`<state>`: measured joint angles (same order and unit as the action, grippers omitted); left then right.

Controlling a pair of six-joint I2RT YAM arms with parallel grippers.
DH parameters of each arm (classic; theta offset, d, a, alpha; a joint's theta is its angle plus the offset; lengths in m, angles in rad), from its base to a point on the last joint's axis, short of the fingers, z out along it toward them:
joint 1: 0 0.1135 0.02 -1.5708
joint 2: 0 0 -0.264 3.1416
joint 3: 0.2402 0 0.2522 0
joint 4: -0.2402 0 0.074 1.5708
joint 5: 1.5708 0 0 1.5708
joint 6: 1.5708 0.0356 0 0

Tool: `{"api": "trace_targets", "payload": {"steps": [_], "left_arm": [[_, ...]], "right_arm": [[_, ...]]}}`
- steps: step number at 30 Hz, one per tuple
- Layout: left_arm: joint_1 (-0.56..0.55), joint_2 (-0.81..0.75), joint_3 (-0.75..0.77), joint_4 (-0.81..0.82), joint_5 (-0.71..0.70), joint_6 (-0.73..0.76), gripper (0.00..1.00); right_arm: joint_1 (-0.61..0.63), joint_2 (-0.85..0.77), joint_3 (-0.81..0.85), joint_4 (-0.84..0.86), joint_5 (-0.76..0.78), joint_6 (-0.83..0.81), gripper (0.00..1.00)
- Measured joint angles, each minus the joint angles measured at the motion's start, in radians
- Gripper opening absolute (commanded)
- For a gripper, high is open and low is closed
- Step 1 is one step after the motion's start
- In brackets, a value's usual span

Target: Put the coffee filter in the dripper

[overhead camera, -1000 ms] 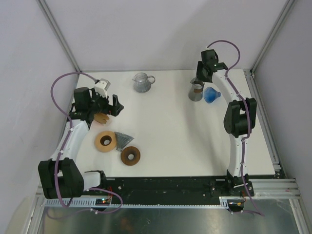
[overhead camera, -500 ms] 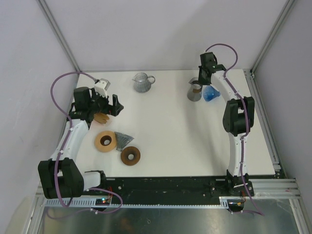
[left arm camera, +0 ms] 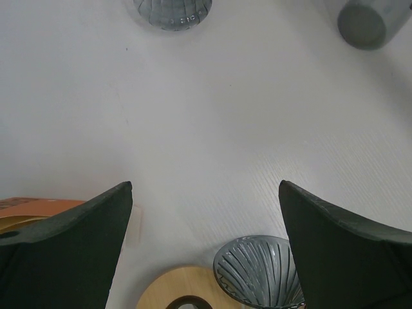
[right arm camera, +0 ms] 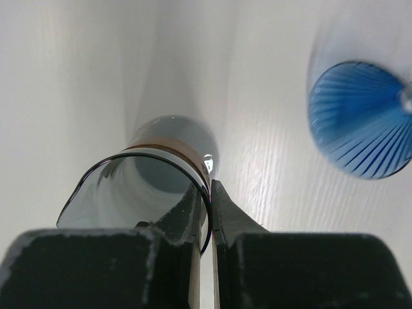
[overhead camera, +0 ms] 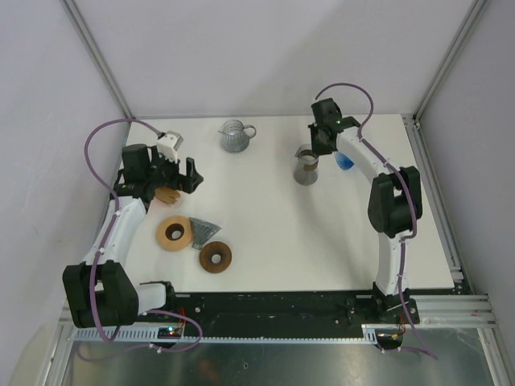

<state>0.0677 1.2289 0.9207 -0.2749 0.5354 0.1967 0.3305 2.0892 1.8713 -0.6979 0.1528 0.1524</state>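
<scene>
The robot's right gripper will next move the cup [right arm camera: 148, 187], which is now close to the blue dripper, back and toward the table's empty middle, and then it will open.
A grey ribbed dripper [overhead camera: 205, 232] lies on its side by a light wooden ring [overhead camera: 174, 232]; the left wrist view shows this dripper [left arm camera: 257, 270] just below my fingers. A blue ribbed dripper [overhead camera: 344, 161] sits at the back right, also seen as the blue dripper [right arm camera: 360, 122]. A tan flat piece [overhead camera: 167, 195], possibly the coffee filter, lies under my left gripper [overhead camera: 181, 178], which is open and empty [left arm camera: 206, 193]. My right gripper [overhead camera: 316, 149] is shut on the rim of a grey glass cup [right arm camera: 148, 187] with a brown band, one finger inside it.
A clear glass pitcher [overhead camera: 234, 135] stands at the back centre. A dark wooden ring [overhead camera: 216, 256] lies near the grey dripper. The held cup [overhead camera: 306, 165] hangs left of the blue dripper. The table's right edge [overhead camera: 438, 217] is close to the right arm.
My right gripper has closed on the grey cup's rim and carried it left and nearer, away from the blue dripper. The left arm has not moved.
</scene>
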Motion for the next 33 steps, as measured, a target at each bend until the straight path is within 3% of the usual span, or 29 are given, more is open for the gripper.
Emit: {"api": "trace_targets", "payload": {"steps": [15,21,26,30,33], "left_arm": [[0.000,0.000,0.005,-0.029,0.020,0.023,1.00],[0.000,-0.001,0.005,-0.029,0.030,0.027,1.00],[0.000,-0.014,0.005,-0.058,0.080,0.074,0.95],[-0.027,-0.027,0.026,-0.160,0.150,0.183,0.93],[-0.129,-0.027,0.063,-0.275,0.150,0.322,0.94]], "right_arm": [[0.241,-0.272,-0.362,0.031,0.015,0.039,0.03],[0.267,-0.301,-0.406,0.056,0.040,0.070,0.28],[0.283,-0.301,-0.424,0.043,0.046,0.085,0.42],[0.292,-0.309,-0.425,0.037,0.042,0.085,0.54],[0.297,-0.341,-0.425,0.035,0.032,0.083,0.63]]}}
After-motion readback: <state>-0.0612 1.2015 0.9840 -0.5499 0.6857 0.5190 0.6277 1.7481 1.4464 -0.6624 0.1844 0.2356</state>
